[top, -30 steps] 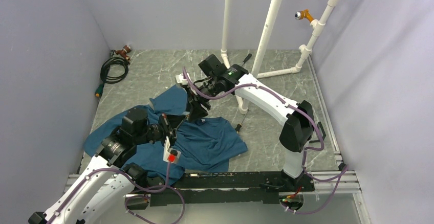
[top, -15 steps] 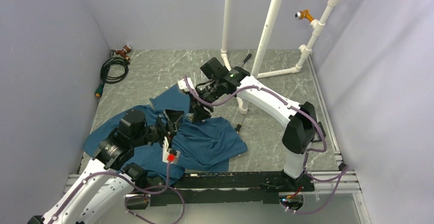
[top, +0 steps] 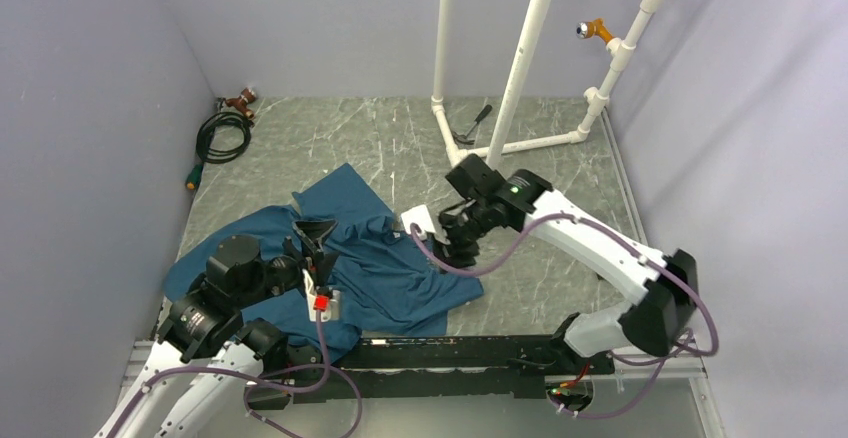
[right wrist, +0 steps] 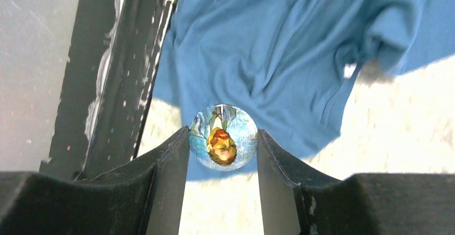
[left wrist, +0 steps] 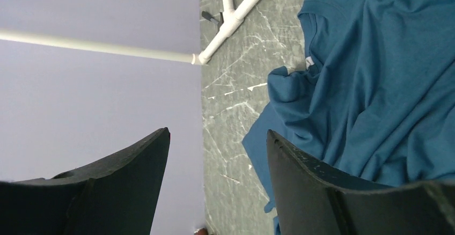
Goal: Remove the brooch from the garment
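Observation:
I need to swing my right gripper off the garment and down to let go over the open black case by the wall, to its right in the top view.
The brooch is a small round badge with blue swirls and an orange-haired portrait. My right gripper is shut on its two edges and holds it in the air. The garment, a teal-blue T-shirt, lies crumpled on the floor beneath it and is not lifted with it. From the top view the right gripper hangs over the garment's right part; the brooch is too small to make out there. My left gripper stands open over the shirt's left part, nothing between its jaws, cloth to their right.
A white pipe frame stands at the back right, with a small dark tool at its foot. A coiled black hose lies at the back left. A black rail runs along the near edge. Walls close in left and right.
My left gripper has opened and drawn back toward its base. The right arm has swung away from the shirt's middle, toward the near right.

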